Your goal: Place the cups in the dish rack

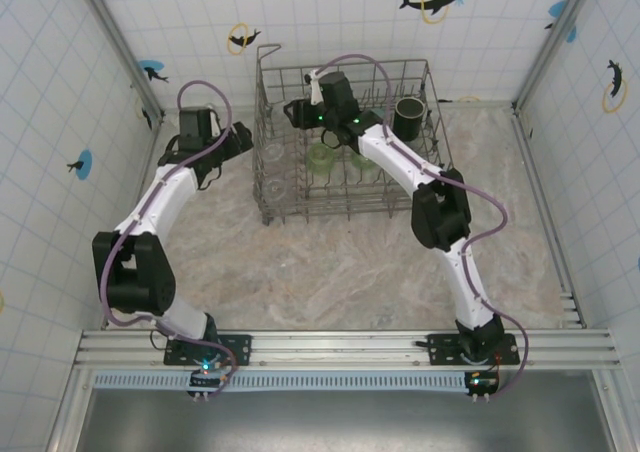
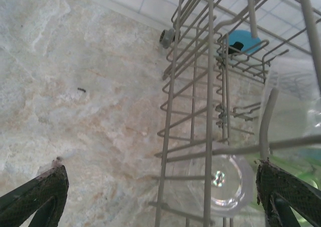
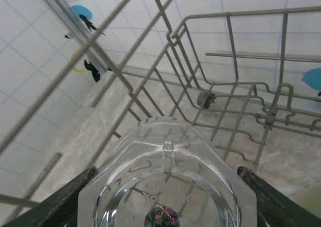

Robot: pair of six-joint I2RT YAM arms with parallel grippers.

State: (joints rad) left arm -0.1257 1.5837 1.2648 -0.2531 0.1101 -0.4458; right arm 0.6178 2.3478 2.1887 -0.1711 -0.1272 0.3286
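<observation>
The wire bottom of the rack by the rack's side (image 1: 275,122) is free of cups, so next my right gripper will move down there and release the clear glass.
The grey wire dish rack (image 1: 268,207) stands at the back middle of the table. A black mug (image 1: 408,117), two light green cups (image 1: 322,159) and clear glasses (image 1: 272,154) sit inside it. My right gripper (image 1: 297,112) reaches into the rack's back left part. In the right wrist view the gripper (image 3: 165,202) is shut on a clear glass (image 3: 168,156), base toward the camera, with the fingers (image 3: 60,204) against its sides. My left gripper (image 1: 243,140) hangs just outside the rack's left wall. It stands wide open (image 2: 160,197) and holds nothing, with the rack's wires (image 2: 170,111) and a clear glass (image 2: 228,182) before it.
Tiled walls close in the back and both sides. Bare stone-patterned tabletop (image 1: 330,272) lies in front of the rack and to its left (image 2: 75,86). The rack rests on small wheels (image 2: 166,37). The right arm's elbow (image 1: 440,212) sits over the rack's front right corner.
</observation>
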